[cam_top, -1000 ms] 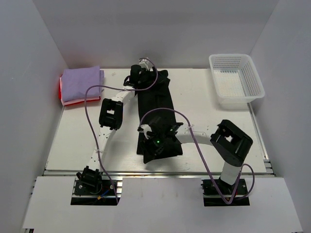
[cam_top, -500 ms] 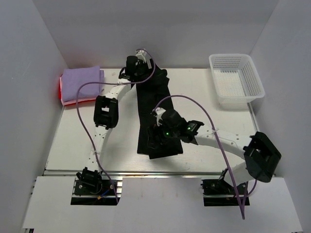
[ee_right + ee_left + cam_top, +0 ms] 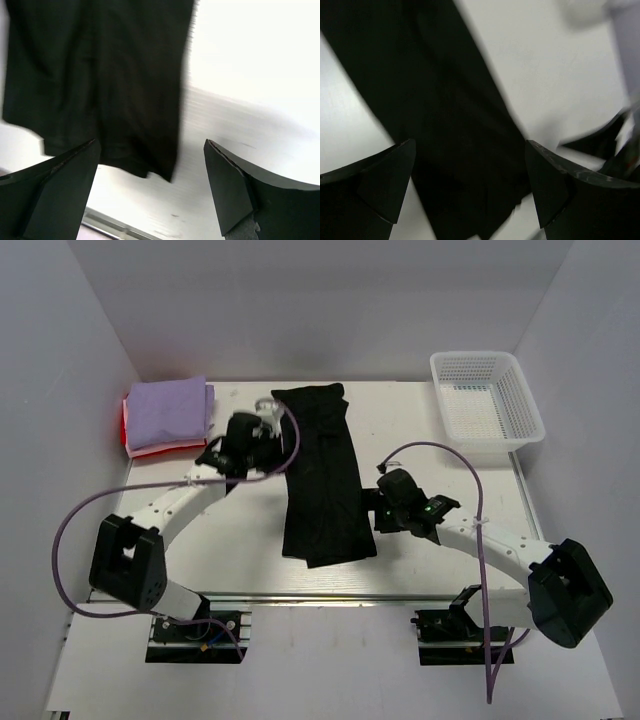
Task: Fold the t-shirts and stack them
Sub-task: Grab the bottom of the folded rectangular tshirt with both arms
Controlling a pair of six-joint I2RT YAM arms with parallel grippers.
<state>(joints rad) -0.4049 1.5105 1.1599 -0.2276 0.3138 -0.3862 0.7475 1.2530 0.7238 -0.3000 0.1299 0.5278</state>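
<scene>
My right gripper already stands beside the opposite edge, near that end of the black t-shirt. My left gripper should move back and down along the black t-shirt onto its near corner (image 3: 289, 551) (image 3: 441, 231).
The black t-shirt (image 3: 322, 475) lies folded into a long strip down the middle of the table; it also shows in the left wrist view (image 3: 445, 125) and the right wrist view (image 3: 100, 75). The lavender t-shirt (image 3: 167, 412) lies folded on the red-pink t-shirt (image 3: 127, 430) at the far left corner. My left gripper (image 3: 272, 443) is open and empty, beside the strip's left edge. My right gripper (image 3: 372, 510) is open and empty, beside the strip's right edge near its lower end.
A white mesh basket (image 3: 487, 406) stands at the far right corner. White walls close in the table on three sides. The table's near edge (image 3: 330, 592) runs just below the black shirt's lower end.
Both grippers have let go of the black shirt. My left gripper drew back from its far end to its left side. My right gripper moved from its near end out to its right side.
</scene>
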